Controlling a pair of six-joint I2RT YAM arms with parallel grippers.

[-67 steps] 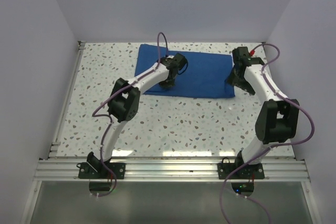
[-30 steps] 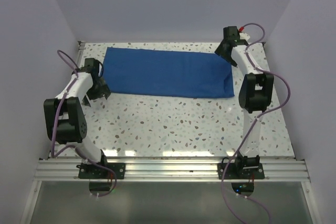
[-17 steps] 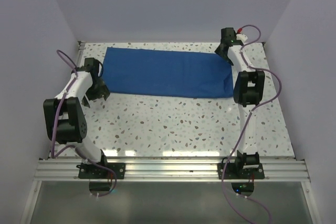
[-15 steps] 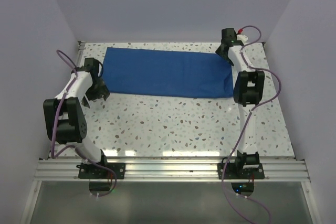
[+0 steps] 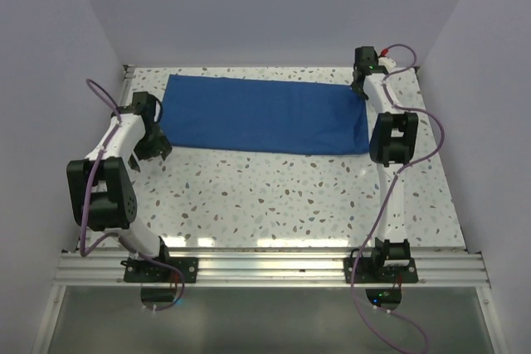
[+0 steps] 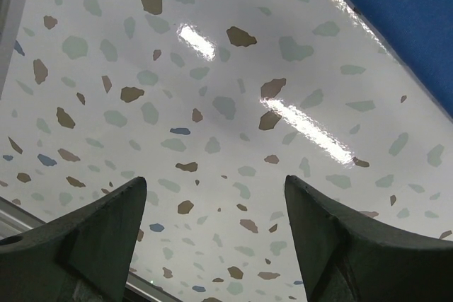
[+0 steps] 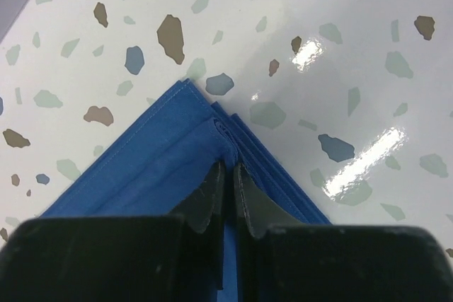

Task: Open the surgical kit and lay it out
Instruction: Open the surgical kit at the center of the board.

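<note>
The right gripper lifts the pinched layer, draws it back through the air toward the near frame and releases it high above the table point(image 5: 362, 223) next, as the cloth still lies folded.
The surgical kit shows as a royal-blue cloth wrap point(image 5: 265, 115), lying flat as a long folded sheet across the back of the table. My right gripper point(image 5: 362, 89) is at the cloth's back right corner. In the right wrist view the right gripper point(image 7: 226, 172) is shut, pinching a raised ridge of the layered blue cloth point(image 7: 156, 160) just behind its corner. My left gripper point(image 5: 151, 153) hovers over bare table off the cloth's left end. In the left wrist view the left gripper point(image 6: 212, 185) is open with nothing between its fingers, and the cloth edge point(image 6: 410, 19) crosses the top right.
The speckled table point(image 5: 274, 196) has a metal rail point(image 5: 104, 163) along its left side and an aluminium frame point(image 5: 265, 267) at the near edge. Pale walls close in the back and both sides. Purple cables loop off both arms.
The right gripper has shut on the cloth's back right corner; a second ago it stood open there. The left arm has moved out to the cloth's left end. The cloth reaches further left than before.
</note>
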